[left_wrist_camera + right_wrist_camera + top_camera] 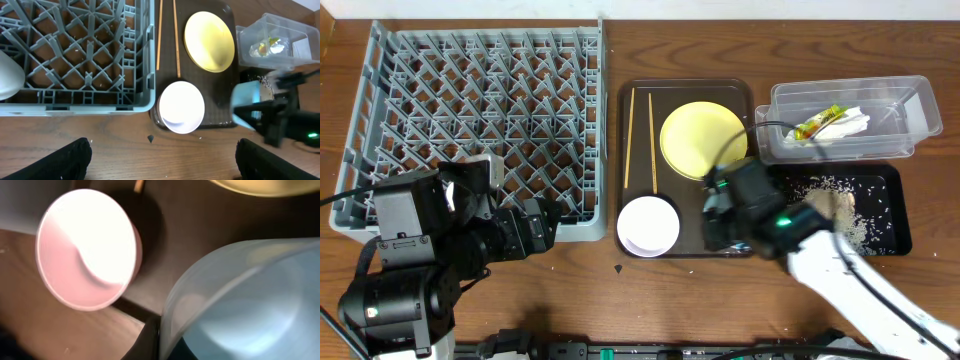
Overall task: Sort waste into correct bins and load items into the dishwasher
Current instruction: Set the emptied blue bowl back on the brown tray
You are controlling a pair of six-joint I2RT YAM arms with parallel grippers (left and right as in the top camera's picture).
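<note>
My right gripper lowers the tilted light blue bowl onto the bare tray space below my gripper, beside the pinkish-white bowl, next and releases its rim.
The grey dish rack (pixel 480 100) fills the left. The brown serving tray (pixel 690 86) holds two chopsticks (pixel 629 135), the yellow plate (pixel 703 138) and the pinkish-white bowl (pixel 648 225). My right gripper (pixel 152 340) is shut on the rim of the light blue bowl (pixel 250 305) and holds it tilted over the tray's front right corner (pixel 246 97). My left gripper (pixel 162 160) is open and empty above the table, in front of the rack. A white rounded thing (pixel 7 75), perhaps the cup, sits in the rack.
The clear tub (pixel 910 100) at the back right holds the white napkin (pixel 850 122) and the green-and-orange wrapper (pixel 818 125). The black tray (pixel 885 180) in front of it holds rice grains (pixel 830 185). A dark speck (pixel 150 138) lies on the table.
</note>
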